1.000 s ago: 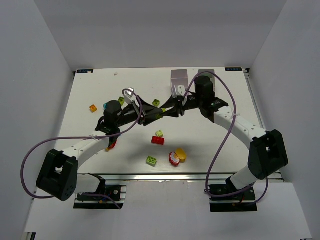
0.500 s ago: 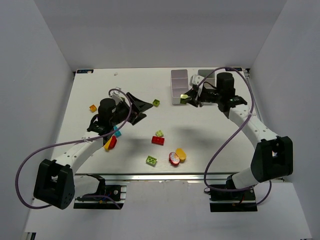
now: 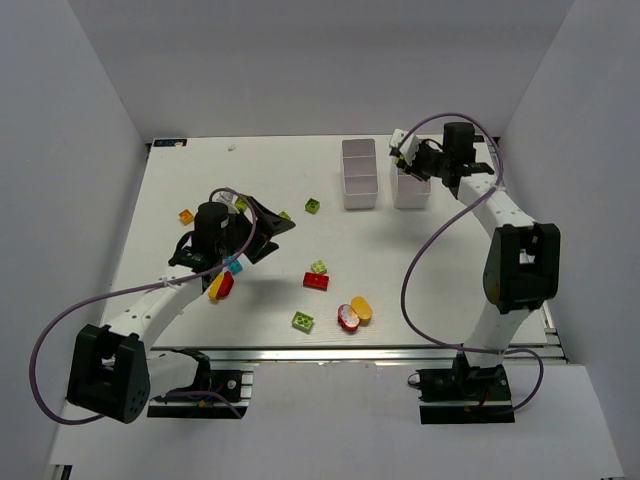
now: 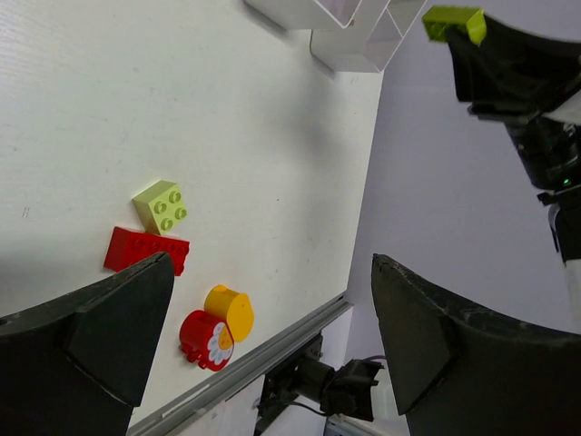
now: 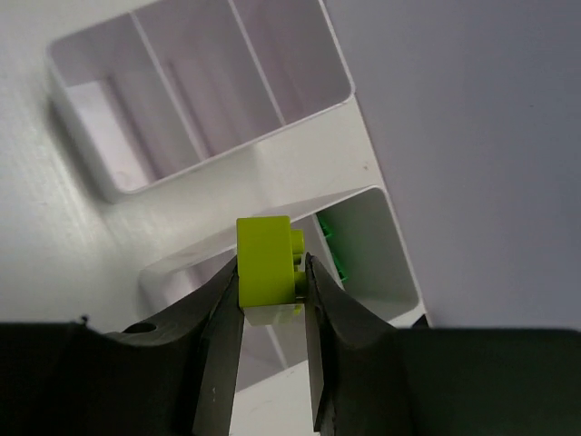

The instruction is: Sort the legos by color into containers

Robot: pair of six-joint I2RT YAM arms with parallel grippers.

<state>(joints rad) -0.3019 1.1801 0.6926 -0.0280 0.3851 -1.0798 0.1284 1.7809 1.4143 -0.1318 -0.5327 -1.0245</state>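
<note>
My right gripper holds the lime lego and needs to lower over the middle section of the container below and let go of it there, because the end section of that container holds a dark green one.
My right gripper [image 5: 270,277] is shut on a lime lego [image 5: 265,260], held above the right white container [image 5: 363,227], whose end compartment holds a dark green lego [image 5: 331,243]. The left container [image 5: 200,91] lies beside it. From above, the right gripper [image 3: 408,163] hangs over the right container [image 3: 411,188]. My left gripper [image 3: 272,232] stands open and empty at mid-left. Its wrist view shows a lime lego [image 4: 162,206], a red lego [image 4: 145,250], a yellow cylinder [image 4: 230,309] and a red flower piece [image 4: 206,338] on the table.
Loose legos lie scattered: orange [image 3: 186,216], lime [image 3: 314,206], lime [image 3: 302,320], cyan [image 3: 236,265] and a yellow-and-red pair [image 3: 220,286] under the left arm. White walls enclose the table on three sides. A metal rail [image 3: 360,353] runs along the near edge.
The right arm carried the lime lego from the table's middle to above the right container. The left gripper opened wide and drew back to the left.
</note>
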